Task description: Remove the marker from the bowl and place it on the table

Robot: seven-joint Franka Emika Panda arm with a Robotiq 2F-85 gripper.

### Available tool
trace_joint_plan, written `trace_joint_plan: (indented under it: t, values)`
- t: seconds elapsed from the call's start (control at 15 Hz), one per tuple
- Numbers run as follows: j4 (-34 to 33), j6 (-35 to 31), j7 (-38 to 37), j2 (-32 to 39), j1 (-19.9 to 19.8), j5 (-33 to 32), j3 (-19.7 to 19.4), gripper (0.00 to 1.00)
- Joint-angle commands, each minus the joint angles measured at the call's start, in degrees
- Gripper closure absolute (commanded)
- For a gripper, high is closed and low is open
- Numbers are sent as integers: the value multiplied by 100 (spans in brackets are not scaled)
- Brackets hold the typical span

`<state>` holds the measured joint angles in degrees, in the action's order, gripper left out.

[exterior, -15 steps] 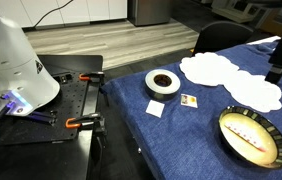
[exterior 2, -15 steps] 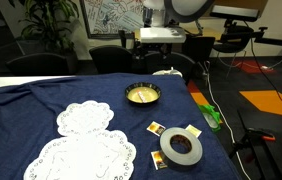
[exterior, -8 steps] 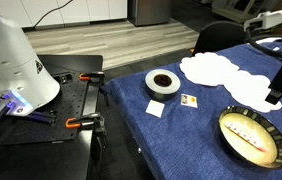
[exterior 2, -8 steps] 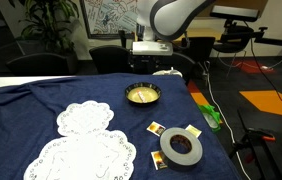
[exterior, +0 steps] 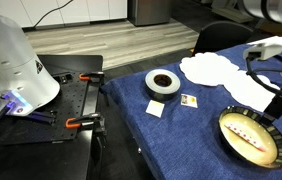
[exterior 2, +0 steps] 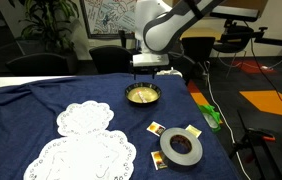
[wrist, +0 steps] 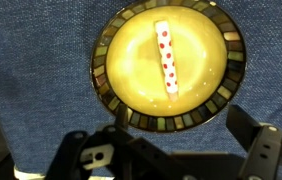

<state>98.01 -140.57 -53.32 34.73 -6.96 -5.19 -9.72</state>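
Observation:
Next, my gripper goes down past the bowl's rim to the middle of the marker, with an end left free on either side of my fingers.
The bowl point(wrist: 101, 75) has a dark patterned rim and a cream-yellow inside; it stands on the dark blue cloth point(wrist: 31, 60). The marker point(wrist: 167, 58), whitish with red dots, lies flat inside it, near the middle. My gripper point(wrist: 181, 145) is open and empty, hovering above the bowl's near rim without touching anything. In both exterior views the gripper point(exterior 2: 146, 68) point(exterior: 279, 102) hangs above the bowl point(exterior 2: 142, 95) point(exterior: 249, 137). The marker shows as a thin pale line in an exterior view point(exterior: 249, 131).
A grey tape roll with a dark centre point(exterior: 162, 83) point(exterior 2: 181, 148), small cards point(exterior: 189, 100) and white doilies point(exterior: 231, 72) point(exterior 2: 81, 140) lie on the blue cloth. A black workbench with orange clamps point(exterior: 71, 105) stands beside the table. A green item point(exterior 2: 211, 116) lies at the table edge.
The arm has swung in and come down over the bowl, bringing the gripper closer above it. The bowl, marker and other objects have not moved.

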Motion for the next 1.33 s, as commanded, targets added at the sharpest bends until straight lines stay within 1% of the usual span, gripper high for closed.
trace_joint_plan:
  t: [0.0,0.73,0.8,0.93,1.0,1.13,1.27]
  values:
    - [-451,50,289,451,39,220,-114,0]
    - [-1133,206,648,1303,1,521,-127,0]
    - [-1159,211,676,1343,7,538,-136,2]
    - [-1214,227,695,1426,11,558,-153,13]
    - [-1232,237,693,1457,11,565,-157,25]
    - [-1255,262,687,1504,13,568,-171,31]
    - [-1279,288,683,1552,15,563,-188,29]
